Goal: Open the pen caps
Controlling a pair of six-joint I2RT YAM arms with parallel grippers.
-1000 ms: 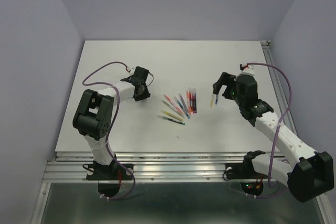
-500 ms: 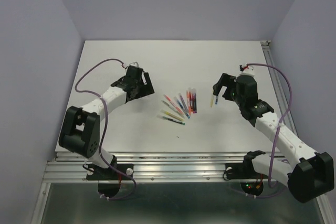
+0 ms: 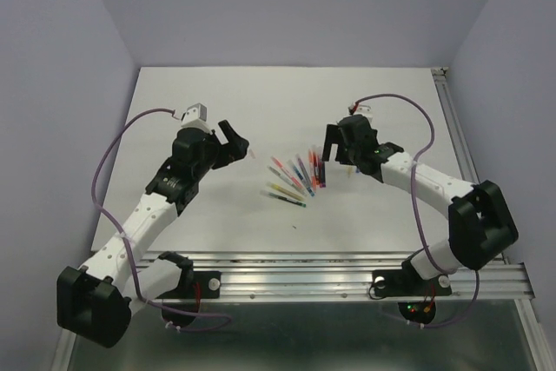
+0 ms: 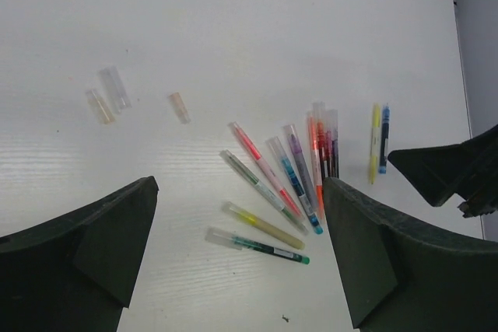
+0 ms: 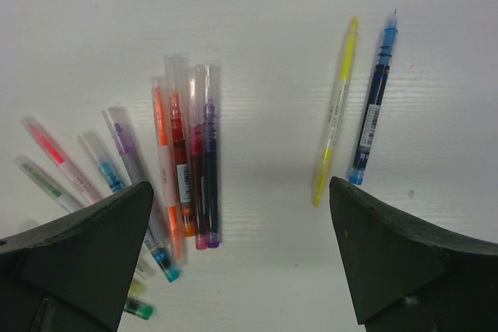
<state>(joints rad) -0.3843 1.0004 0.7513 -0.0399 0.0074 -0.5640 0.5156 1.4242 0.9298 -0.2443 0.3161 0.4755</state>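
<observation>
One side of the dark purple pen is clear. My right gripper needs to move down next, across onto the dark purple pen's body [image 3: 322, 173] [image 5: 211, 157], which is below and to the left of the gripper in the top view.
Three loose pen caps lie on the white table [image 3: 287, 97]: a clear one [image 4: 115, 89], a pale orange one [image 4: 99, 105] and a pinkish one [image 4: 180, 107]. To their right, several capped coloured pens [image 4: 288, 176] [image 5: 187, 161] [image 3: 295, 177] are spread in a fan. An uncapped yellow pen [image 5: 336, 110] and an uncapped blue pen [image 5: 372, 103] lie side by side beyond the fan. My left gripper [image 3: 233, 147] [image 4: 240, 215] hangs open above the fan's left side, holding nothing. My right gripper [image 3: 337, 155] [image 5: 241, 192] stands open and empty between the fan and the two bare pens.
A metal rail [image 3: 304, 262] runs along the table's near edge, and another rail [image 3: 453, 128] runs down its right side. Purple-grey walls close in the back and both sides. Each arm's cable loops above the table.
My left arm has stretched out and its gripper has risen and opened beside the loose caps. My right gripper has swung left, from beside the yellow pen toward the fan.
</observation>
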